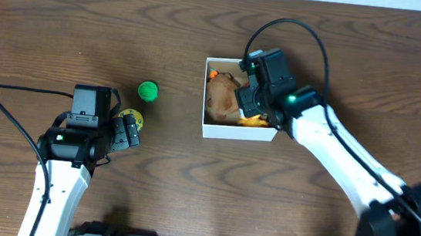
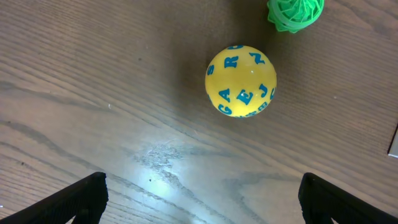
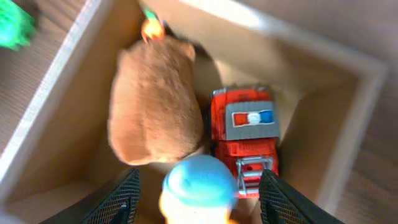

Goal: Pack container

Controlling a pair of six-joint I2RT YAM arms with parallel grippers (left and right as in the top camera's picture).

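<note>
My left gripper will move outward and down next until its open fingers are on both sides of the yellow ball (image 1: 134, 116), because that ball is still on the tabletop outside the container (image 1: 240, 132).
The container (image 1: 240, 132), a white box with a tan inside, sits right of the table's middle. My right gripper (image 1: 249, 98) hovers over it, open. In the right wrist view the box (image 3: 53, 99) holds a brown plush toy (image 3: 155, 106) and a red fire truck (image 3: 245, 137). A blurred toy with a blue top (image 3: 199, 186) sits between my right fingers (image 3: 199, 202), which do not touch it. My left gripper (image 1: 128, 132) is open and empty next to a yellow ball with blue letters (image 1: 130, 116). That ball (image 2: 240, 81) lies ahead of the left fingers (image 2: 202, 199).
A green ribbed toy with a round top sits on the table just beyond the yellow ball, and it also shows at the top of the left wrist view (image 2: 295, 12). A small orange piece (image 3: 152, 28) lies in the box's far corner. Cables trail from both arms.
</note>
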